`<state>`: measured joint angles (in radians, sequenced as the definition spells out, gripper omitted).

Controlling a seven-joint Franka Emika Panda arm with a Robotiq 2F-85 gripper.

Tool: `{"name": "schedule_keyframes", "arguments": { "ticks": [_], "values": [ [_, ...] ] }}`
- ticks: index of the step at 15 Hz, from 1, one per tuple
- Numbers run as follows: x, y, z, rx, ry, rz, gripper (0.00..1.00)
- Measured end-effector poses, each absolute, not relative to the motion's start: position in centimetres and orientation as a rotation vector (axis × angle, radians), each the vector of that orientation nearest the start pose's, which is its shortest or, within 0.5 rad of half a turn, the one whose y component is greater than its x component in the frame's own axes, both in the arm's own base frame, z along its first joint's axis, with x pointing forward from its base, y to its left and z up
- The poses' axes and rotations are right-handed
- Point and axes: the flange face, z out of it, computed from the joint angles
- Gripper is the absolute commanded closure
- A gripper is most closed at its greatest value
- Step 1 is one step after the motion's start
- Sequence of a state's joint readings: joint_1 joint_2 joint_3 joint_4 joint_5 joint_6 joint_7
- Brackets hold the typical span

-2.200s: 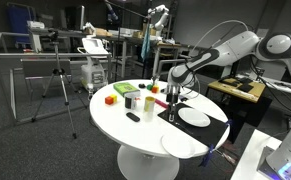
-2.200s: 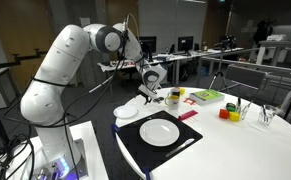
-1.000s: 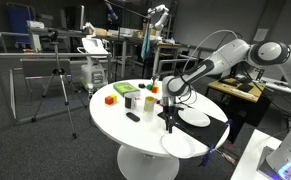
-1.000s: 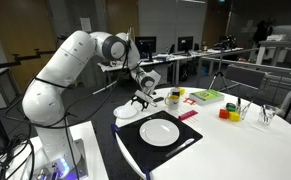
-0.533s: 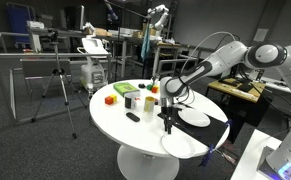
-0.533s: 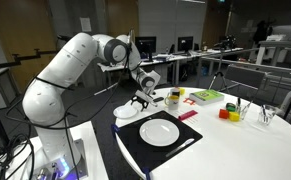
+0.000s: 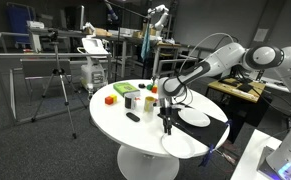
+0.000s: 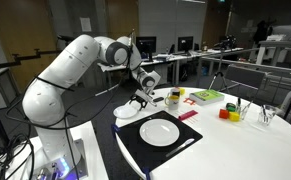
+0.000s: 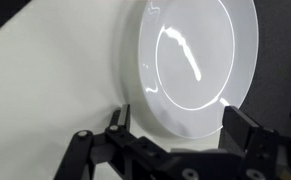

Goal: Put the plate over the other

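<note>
The gripper moves slightly further onto the near rim of the plate [image 9: 180, 132] beside the mat next, then closes, because its open fingers already straddle that rim.
Two plain white plates lie on the round white table [image 7: 125, 130]. One plate [image 7: 194, 118] [image 8: 159, 131] lies on a black mat [image 7: 221, 117] [image 8: 135, 148]. The other plate [image 7: 183, 145] [image 8: 128, 111] lies on the bare table beside the mat, near the table's edge. My gripper [image 7: 168, 126] [image 8: 138, 101] points down, low over this plate's rim. In the wrist view the plate [image 9: 195, 50] fills the upper right, and my open, empty gripper [image 9: 175, 118] has a finger on each side of the plate's near edge.
Coloured blocks [image 7: 110, 98] [image 8: 203, 96], cups [image 7: 135, 100] [image 8: 230, 112] and a small dark object [image 7: 133, 117] stand on the table's other half. Desks, a tripod [image 7: 60, 85] and chairs surround the table.
My gripper has swung away from the mat and come down over the plate on the bare table. In the last half second it has hardly moved.
</note>
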<state>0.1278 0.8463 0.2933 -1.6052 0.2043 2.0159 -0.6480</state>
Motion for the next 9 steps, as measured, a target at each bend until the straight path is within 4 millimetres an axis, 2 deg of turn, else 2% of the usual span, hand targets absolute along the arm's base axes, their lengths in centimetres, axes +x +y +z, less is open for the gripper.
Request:
{"name": "schedule_keyframes", "arguments": {
  "ticks": [3, 5, 6, 9],
  "values": [
    [58.66, 26.13, 12.29, -2.36, -1.165, 0.527, 0.0],
    [58.68, 26.09, 12.2, -2.334, -1.181, 0.549, 0.14],
    [58.69, 26.04, 12.14, -2.32, -1.187, 0.563, 0.27],
    [58.75, 25.75, 11.99, -2.284, -1.202, 0.595, 0.47]
  ]
}}
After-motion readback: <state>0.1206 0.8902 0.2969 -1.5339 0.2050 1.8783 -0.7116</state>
